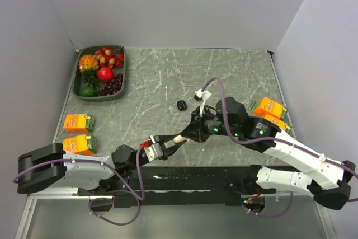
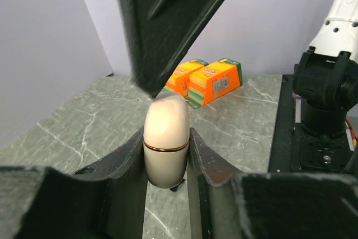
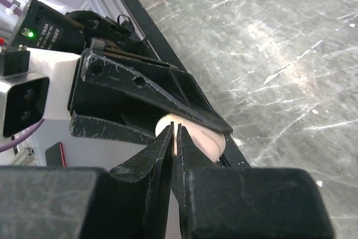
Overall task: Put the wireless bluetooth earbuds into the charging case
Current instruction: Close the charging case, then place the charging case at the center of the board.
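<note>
I need to carry the capsule outward with my left gripper, lower it and release it on the empty tabletop [image 1: 156, 94] beside the fruit tray, since that tabletop is outward and below the gripper.
My left gripper [image 1: 177, 139] is shut on a beige rounded capsule [image 2: 166, 138] with a thin gold seam, held sideways between its fingers [image 2: 126, 166] above the table. My right gripper [image 1: 188, 133] is shut, and its tips [image 3: 174, 130] touch the capsule's top [image 3: 204, 141]. In the left wrist view its dark fingers [image 2: 168, 20] come down onto the capsule. The charging case [image 1: 182, 105], a small glossy black pebble, lies alone on the table beyond both grippers. The earbuds are not in view. A tiny dark bit [image 2: 176, 187] shows under the capsule; I cannot tell what it is.
A dark tray [image 1: 120, 76] of toy fruit stands at the back left. Two orange cartons [image 1: 78, 122] [image 1: 80, 144] lie at the left edge. Two more [image 1: 270, 108] lie at the right, also in the left wrist view [image 2: 207, 82]. The right arm's base [image 2: 324, 99] stands nearby.
</note>
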Available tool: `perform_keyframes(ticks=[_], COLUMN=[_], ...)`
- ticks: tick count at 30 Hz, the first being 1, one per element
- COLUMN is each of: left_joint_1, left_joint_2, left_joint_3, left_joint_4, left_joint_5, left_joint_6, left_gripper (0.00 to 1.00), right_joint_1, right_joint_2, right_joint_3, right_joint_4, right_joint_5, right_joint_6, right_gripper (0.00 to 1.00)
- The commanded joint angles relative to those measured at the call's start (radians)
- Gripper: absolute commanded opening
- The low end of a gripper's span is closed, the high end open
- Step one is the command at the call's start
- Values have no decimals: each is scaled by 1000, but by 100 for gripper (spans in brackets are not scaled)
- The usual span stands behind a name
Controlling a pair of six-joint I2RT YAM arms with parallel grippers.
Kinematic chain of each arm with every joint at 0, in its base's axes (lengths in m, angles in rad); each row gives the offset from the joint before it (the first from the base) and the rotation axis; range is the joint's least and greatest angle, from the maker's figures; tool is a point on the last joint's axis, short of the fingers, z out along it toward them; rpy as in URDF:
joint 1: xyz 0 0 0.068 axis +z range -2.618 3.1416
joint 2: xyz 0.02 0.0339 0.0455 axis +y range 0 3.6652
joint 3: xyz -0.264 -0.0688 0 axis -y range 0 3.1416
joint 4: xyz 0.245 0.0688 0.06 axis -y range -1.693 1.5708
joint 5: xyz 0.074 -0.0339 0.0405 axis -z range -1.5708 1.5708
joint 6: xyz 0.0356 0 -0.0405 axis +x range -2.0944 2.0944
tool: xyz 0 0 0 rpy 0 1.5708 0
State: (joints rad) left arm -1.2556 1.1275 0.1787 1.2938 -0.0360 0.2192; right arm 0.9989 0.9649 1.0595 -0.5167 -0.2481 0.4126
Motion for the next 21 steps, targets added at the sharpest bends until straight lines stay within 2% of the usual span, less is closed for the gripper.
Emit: perform_keyframes(ticks=[1,5,7,8,9,11,12,15,16,21], left_joint_1=[-2,44,86,147,183,301,341,474,505,732], left_joint_2=[8,0,-38,-84,-103,-147,-155,-144,-134,10], left_joint_3=[21,11,31,45,60,94,103,171,188,287], left_joint_4=[269,266,133,71,-62,-164,-204,-355,-425,-533], left_joint_5=[-83,-226,-251,-249,-246,-206,-188,-130,-107,143], left_joint_6=[-41,-174,-317,-369,-482,-594,-698,-863,-892,-1073], left_gripper=[1,1,1,1,1,1,1,2,2,2], right_joint_1=[4,4,4,3,3,3,4,1,3,3], right_joint_2=[-94,-166,-176,-180,-180,-172,-167,-160,-158,-167], right_joint_3=[7,40,46,46,43,30,20,-22,-32,-92], right_joint_4=[18,20,20,20,23,32,41,78,92,125], right_joint_5=[114,234,283,291,294,288,285,285,286,303], right_joint_6=[28,20,12,11,11,9,9,8,8,-1], right_gripper=[16,20,21,21,22,22,22,23,23,23])
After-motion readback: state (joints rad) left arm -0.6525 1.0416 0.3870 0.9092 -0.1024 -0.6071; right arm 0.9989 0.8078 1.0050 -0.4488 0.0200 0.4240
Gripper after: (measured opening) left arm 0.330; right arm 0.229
